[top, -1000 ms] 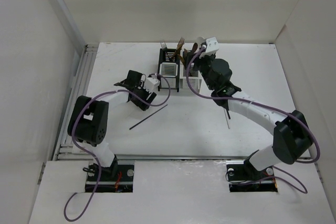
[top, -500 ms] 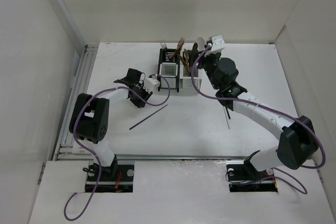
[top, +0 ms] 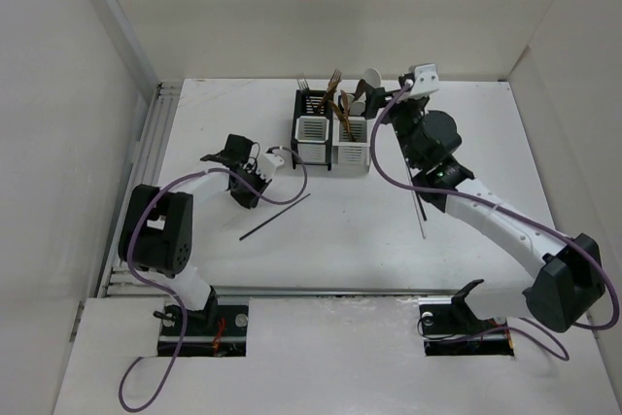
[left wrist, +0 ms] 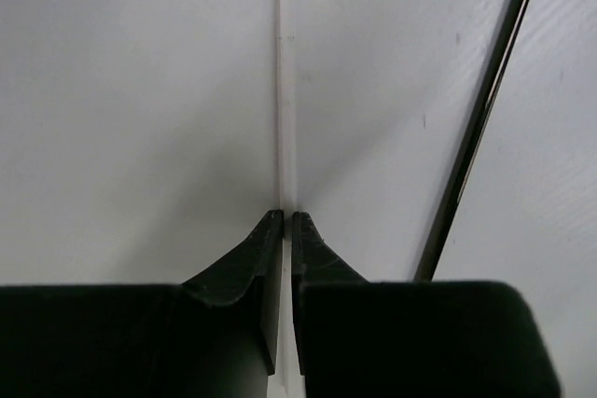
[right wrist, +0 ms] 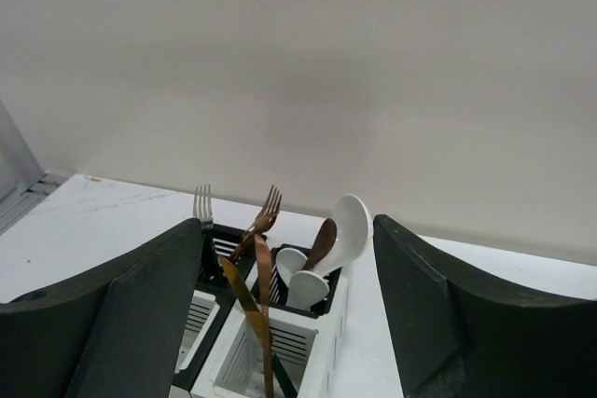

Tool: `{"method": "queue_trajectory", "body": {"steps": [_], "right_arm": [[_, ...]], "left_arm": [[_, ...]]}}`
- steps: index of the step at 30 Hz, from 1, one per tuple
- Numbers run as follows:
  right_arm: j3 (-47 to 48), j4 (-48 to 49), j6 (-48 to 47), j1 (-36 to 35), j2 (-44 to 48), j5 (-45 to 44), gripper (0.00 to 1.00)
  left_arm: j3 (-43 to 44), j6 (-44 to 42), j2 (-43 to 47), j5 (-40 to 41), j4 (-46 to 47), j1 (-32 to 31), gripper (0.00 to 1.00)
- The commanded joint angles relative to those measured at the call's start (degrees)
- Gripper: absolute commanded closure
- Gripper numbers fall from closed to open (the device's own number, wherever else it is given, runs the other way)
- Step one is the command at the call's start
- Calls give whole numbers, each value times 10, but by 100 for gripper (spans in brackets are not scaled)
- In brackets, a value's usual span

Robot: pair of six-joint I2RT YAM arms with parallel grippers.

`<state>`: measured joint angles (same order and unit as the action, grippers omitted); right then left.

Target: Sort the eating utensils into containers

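My left gripper will go up and swing outward next, tilting up, and then lower the white chopstick (left wrist: 286, 90) into the nearest white section of the containers to let it go, because that section is empty.
In the left wrist view my left gripper (left wrist: 286, 216) is shut on a thin white chopstick (left wrist: 286, 90) that lies flat on the table. A black chopstick (left wrist: 480, 118) lies just to its right. From above, the left gripper (top: 245, 193) points down beside that black chopstick (top: 275, 216). My right gripper (right wrist: 289, 226) hangs open and holds nothing, right of the containers (top: 330, 131). The black holders (right wrist: 216, 247) carry a silver fork (right wrist: 202, 202), white spoons (right wrist: 350, 226) and a brown spoon (right wrist: 322, 240). A copper fork (right wrist: 269, 207) stands in a black holder and copper knives (right wrist: 261, 314) stand in a white holder (right wrist: 308, 365).
Another thin stick (top: 421, 213) lies on the table under the right arm's forearm. White walls close the table at the back and both sides. A ribbed rail (top: 146, 162) runs along the left edge.
My left gripper has shut on the white chopstick and shifted slightly left. The right gripper has drawn back to the right, away from the containers, still open.
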<state>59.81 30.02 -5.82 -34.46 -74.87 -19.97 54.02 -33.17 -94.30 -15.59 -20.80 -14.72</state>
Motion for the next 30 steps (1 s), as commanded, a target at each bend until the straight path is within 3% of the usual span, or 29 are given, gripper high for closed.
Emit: {"method": "queue_trajectory", "body": {"steps": [1,7,16,21,24,26,30], "right_arm": [[-9,15,-9,4,19,-18,21],[-27,15,-14,4,43,-18,21],[-31,15,26,28,32,-13,23],[-20,15,56,51,-5,12,23],[-6,15,56,56,-28,12,23],[7,15,56,67,-40,0,23],[13,15,92,91,-60,-13,23]], "left_arm": [[-31,-27,18,24,-84,7,100],[-31,-7,36,8,-90,26,100],[37,-31,157,-147,-70,68,100],[106,46,165,-229,-18,80,100],[142,104,170,-264,90,80,100],[164,172,158,-264,209,66,100],[196,277,88,-264,412,50,100]]}}
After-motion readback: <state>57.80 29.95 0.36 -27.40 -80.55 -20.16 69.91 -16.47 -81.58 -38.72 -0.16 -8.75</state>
